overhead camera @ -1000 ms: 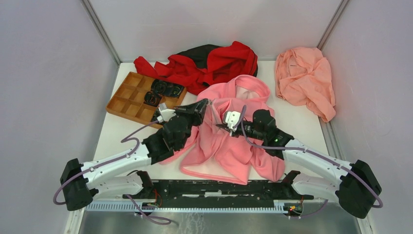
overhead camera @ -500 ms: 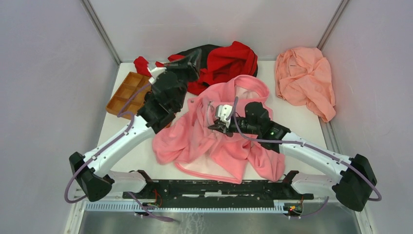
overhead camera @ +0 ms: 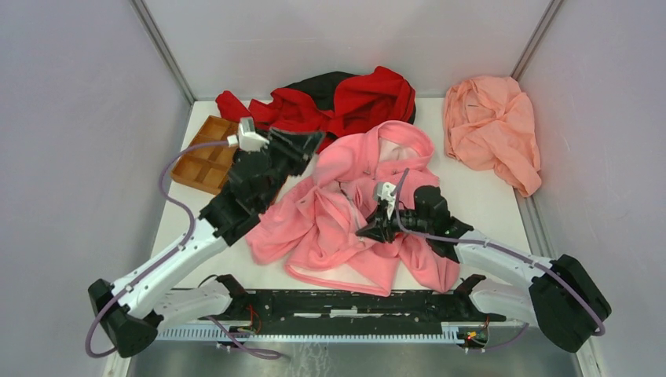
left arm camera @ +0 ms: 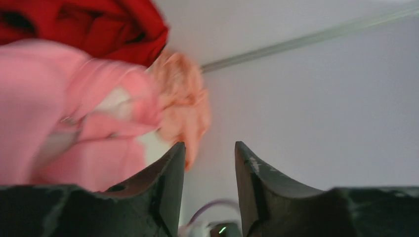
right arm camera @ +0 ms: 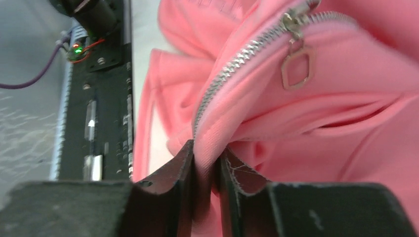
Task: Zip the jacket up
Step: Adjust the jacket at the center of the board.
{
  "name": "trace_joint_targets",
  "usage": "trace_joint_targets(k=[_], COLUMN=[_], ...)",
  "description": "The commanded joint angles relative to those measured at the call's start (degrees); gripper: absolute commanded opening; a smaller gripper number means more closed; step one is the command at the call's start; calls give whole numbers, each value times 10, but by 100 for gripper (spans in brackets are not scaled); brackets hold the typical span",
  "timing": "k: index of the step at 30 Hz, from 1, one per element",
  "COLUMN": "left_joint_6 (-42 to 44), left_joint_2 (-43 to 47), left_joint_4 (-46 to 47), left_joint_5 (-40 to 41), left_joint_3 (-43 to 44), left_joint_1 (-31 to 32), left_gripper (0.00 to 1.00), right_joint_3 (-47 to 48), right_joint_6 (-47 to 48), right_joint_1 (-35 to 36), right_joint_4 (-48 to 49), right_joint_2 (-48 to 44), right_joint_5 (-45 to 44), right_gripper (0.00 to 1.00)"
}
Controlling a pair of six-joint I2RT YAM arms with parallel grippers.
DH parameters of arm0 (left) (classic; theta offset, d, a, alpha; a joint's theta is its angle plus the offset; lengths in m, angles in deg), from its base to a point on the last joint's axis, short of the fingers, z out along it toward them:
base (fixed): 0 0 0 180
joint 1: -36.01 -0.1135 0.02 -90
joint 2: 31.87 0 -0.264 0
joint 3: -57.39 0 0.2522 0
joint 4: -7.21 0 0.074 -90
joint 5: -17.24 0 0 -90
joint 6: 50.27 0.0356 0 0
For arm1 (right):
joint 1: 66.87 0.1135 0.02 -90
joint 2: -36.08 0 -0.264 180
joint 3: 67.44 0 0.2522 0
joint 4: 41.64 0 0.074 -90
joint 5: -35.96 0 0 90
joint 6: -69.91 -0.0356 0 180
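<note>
My left gripper should move down and back onto the jacket's front edge next to my right gripper, because my right gripper is pinching the zipper fold there.
The bright pink jacket (overhead camera: 330,220) lies crumpled mid-table, hood (overhead camera: 402,145) toward the back. My right gripper (overhead camera: 369,230) sits on its front, right of centre. In the right wrist view that gripper (right arm camera: 206,148) is shut on a fold of the jacket (right arm camera: 346,64) at the zipper edge. The metal zipper teeth (right arm camera: 237,64) run up from the fold to the small metal pull (right arm camera: 295,69), which hangs loose. My left gripper (overhead camera: 309,143) hovers over the jacket's back left corner. In its own view the left gripper (left arm camera: 210,148) is open and empty, with the jacket (left arm camera: 44,89) blurred at left.
A red-and-black garment (overhead camera: 345,98) lies behind the jacket. A salmon-peach cloth (overhead camera: 491,126) sits at the back right. An orange compartment tray (overhead camera: 206,153) is at the left, partly under my left arm. Grey walls close in the table on three sides.
My left gripper let go of the jacket, then swung up and back empty and opened. My right gripper moved nearer with the zipper edge, and the jacket spread leftward.
</note>
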State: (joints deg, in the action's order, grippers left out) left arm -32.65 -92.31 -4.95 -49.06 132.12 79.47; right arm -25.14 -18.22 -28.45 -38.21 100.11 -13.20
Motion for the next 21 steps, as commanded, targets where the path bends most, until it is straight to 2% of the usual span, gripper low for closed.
trace_joint_targets(k=[1,3,6,12,16,21], left_joint_6=[158,160,126,93,101,170], left_joint_2=[105,165,229,306,259,136], left_joint_4=[-99,-97,-89,-43,27,45], left_joint_5=[-139,-200,-264,-312,-313,-270], left_joint_3=[-138,-201,-281,-367,-396,-353], left_joint_1=[-2,-2,-1,18,55,131], left_gripper=[54,61,65,72,80,82], right_joint_3=[-95,-126,-156,-177,-184,-191], right_joint_6=[-132,-166,-225,-250,-231,-209], right_joint_1=[-11,-13,-11,5,34,43], right_joint_4=[188,243,332,400,405,399], right_joint_2=[-13,-3,30,85,89,94], right_joint_5=[100,102,102,106,116,123], right_gripper=[31,34,35,36,40,47])
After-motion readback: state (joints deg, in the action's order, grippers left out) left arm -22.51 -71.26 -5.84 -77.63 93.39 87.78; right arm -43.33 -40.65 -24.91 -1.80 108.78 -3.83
